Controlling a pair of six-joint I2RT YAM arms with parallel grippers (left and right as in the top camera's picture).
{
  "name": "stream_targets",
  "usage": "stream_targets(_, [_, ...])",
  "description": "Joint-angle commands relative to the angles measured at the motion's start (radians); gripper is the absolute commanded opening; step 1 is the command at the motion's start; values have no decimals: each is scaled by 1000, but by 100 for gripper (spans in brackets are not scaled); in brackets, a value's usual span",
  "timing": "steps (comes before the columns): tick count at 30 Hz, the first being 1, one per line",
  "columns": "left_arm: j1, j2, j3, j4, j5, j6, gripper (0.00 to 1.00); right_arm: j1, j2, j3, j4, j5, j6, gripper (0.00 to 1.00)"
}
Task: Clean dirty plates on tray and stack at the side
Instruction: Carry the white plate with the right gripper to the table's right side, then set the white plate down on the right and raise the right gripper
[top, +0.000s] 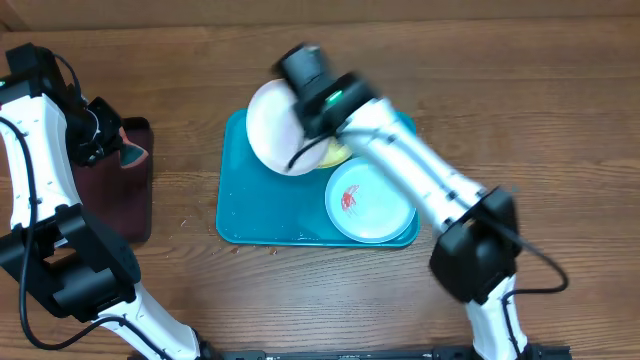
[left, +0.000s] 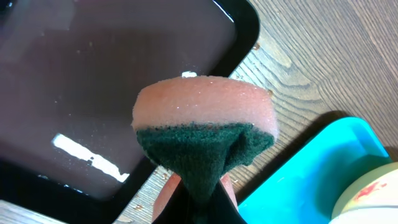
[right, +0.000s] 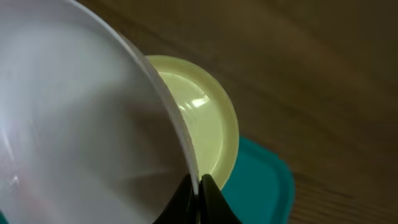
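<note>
My right gripper swings to the right in the overhead view next, lowers the white plate onto the bare tabletop beside the turquoise tray (top: 235, 200) and releases the plate's rim.
My right gripper (top: 312, 140) is shut on the rim of the white plate (top: 272, 125) and holds it tilted above the far left of the turquoise tray (top: 235, 200); its fingertips (right: 199, 186) pinch the plate's edge (right: 74, 124). The lime green plate (top: 337, 155) lies on the tray under it, mostly hidden, and shows in the right wrist view (right: 205, 118). The pale mint-blue plate (top: 368, 200) with red smears lies at the tray's near right. My left gripper (top: 100, 130) is shut on a pink and green sponge (left: 205, 134) above the dark tray (left: 74, 81).
The dark maroon tray (top: 125, 190), wet inside, stands left of the turquoise tray. Wooden tabletop (top: 520, 90) lies around both. The turquoise tray's corner (left: 311, 168) and a smeared plate edge (left: 373, 186) show in the left wrist view.
</note>
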Motion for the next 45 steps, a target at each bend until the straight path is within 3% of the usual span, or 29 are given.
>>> stream_targets(1, [-3, -27, 18, 2, -18, 19, 4, 109, -43, 3, 67, 549, -84, 4])
stream_targets(6, [-2, -27, 18, 8, -18, 19, 4, 222, -43, 3, 160, 575, -247, 4])
stream_targets(8, [-2, -27, 18, 16, -17, 19, 4, 256, -43, 3, 226, 575, -417, 4])
stream_targets(10, [-2, -27, 18, 16, -17, 19, 4, 259, -43, 3, 267, 573, -439, 4])
stream_targets(12, [-2, -27, 18, 16, -17, 23, 4, 258, -43, 3, 278, 519, -402, 4])
stream_targets(14, [-2, -27, 18, 15, -17, 23, 4, 235, -43, 2, 245, 341, -311, 4])
stream_targets(16, [-2, -27, 18, 13, -17, 23, 4, 175, -40, 0, 186, 31, -175, 4])
stream_targets(20, [-2, -27, 18, 10, -17, 23, 4, 11, -26, 0, 135, -366, 41, 4])
stream_targets(21, [-3, -27, 18, 10, -9, 23, 4, -127, -30, 14, 81, -533, 174, 4])
stream_targets(27, [-3, -27, 18, 5, 3, 23, 4, -489, -32, 40, -48, -910, 205, 4])
stream_targets(30, [-3, -27, 18, 2, 3, 23, 4, -661, -22, 39, -127, -941, 203, 4])
stream_targets(35, [-3, -27, 18, 6, 10, 23, 4, -852, -6, -19, -166, -814, 202, 4])
stream_targets(45, [-3, -27, 18, 6, 10, 23, 4, -1040, -4, -316, 58, -787, 202, 4])
